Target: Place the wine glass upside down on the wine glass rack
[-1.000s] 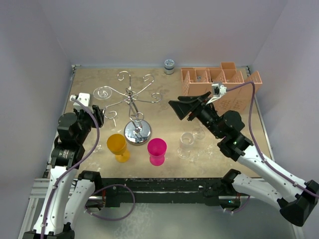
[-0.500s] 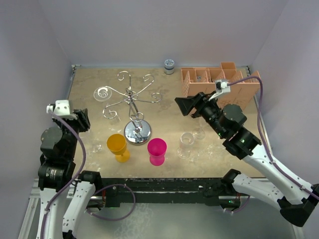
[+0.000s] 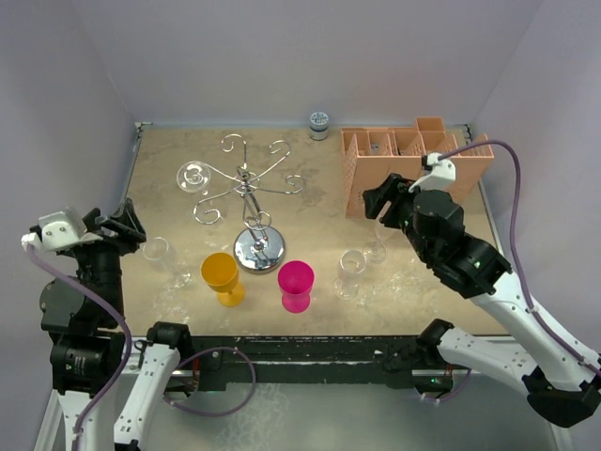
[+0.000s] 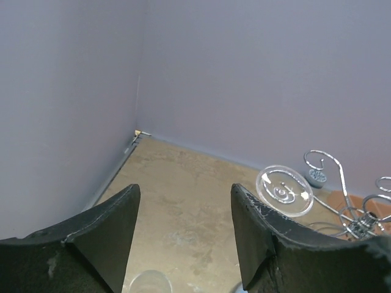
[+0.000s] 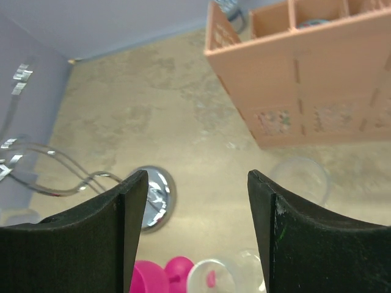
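Observation:
I need to tip the fingers of my right gripper downward and lower them to the near rim of the clear glass (image 3: 384, 237) (image 5: 315, 202) by the orange-pink box, because that rim faces up.
A clear wine glass (image 3: 194, 176) hangs upside down from a left scroll arm of the silver wine glass rack (image 3: 250, 188). In the left wrist view its round foot (image 4: 285, 191) rests on top of the wire curl. My left gripper (image 3: 122, 224) (image 4: 183, 238) stands open and empty, well to the near left of the rack and apart from the glass. Near the orange-pink box, my right gripper (image 3: 380, 199) (image 5: 195, 232) is open and holds nothing. It looks down past the rack's mirrored base (image 5: 156, 198).
On the table stand a clear glass (image 3: 160, 252) by my left gripper, an orange glass (image 3: 222, 274), a pink glass (image 3: 297, 285) and two clear glasses (image 3: 352, 268) right of them. The slotted box (image 3: 413, 164) fills the back right. A small grey jar (image 3: 319, 124) sits at the back wall.
My left gripper has drawn back from the rack toward the near left and its jaws have widened. The right arm has pulled back to the right, toward the box. The hung glass stays put.

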You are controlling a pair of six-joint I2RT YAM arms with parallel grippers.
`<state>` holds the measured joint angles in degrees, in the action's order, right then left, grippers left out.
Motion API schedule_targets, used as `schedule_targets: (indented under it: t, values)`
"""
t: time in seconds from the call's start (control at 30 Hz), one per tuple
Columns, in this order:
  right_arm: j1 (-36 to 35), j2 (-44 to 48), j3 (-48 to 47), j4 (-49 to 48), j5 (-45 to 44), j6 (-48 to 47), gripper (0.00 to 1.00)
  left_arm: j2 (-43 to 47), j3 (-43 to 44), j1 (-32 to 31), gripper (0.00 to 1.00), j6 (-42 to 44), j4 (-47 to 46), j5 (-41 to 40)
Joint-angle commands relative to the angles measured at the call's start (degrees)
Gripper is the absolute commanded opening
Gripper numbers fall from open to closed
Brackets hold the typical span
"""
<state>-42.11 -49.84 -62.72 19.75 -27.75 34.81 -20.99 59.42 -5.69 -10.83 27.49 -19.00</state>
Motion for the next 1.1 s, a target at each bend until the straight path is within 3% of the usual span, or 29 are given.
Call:
schedule_targets:
  t: [0.0, 0.13, 0.3, 0.43, 0.73, 0.97, 1.07]
  values:
    - [-0.25, -2.33, -3.30, 14.90, -9.58, 5.51, 0.67, 0.77, 2.26, 0.16, 0.59, -5.34, -4.42, -2.08]
    - [-0.26, -7.42, -5.25, 22.40, -12.42, 9.69, 0.64, -0.56, 3.40, 0.16, 0.63, -6.49, -5.78, 3.98]
    - [-0.24, -10.15, -3.96, 18.94, -10.74, 6.82, 0.58, -3.97, 4.65, 0.16, 0.63, -7.81, -7.71, 11.30]
    - [-0.14, -13.35, -3.80, 17.43, -10.94, 4.51, 0.51, -5.20, 4.60, 0.13, 0.63, -8.05, -9.71, 12.58]
    - [0.00, -20.12, -5.10, 19.76, -14.55, 3.88, 0.45, -6.34, 3.31, 0.14, 0.63, -8.59, -13.52, 17.34]
    - [0.32, -19.61, -4.38, 16.73, -12.58, 1.81, 0.19, -6.51, 3.26, 0.16, 0.63, -8.49, -15.72, 21.14]
    - [0.34, -18.69, -4.20, 15.92, -12.42, 1.24, 0.02, -6.77, 3.62, 0.14, 0.63, -9.32, -16.97, 24.52]
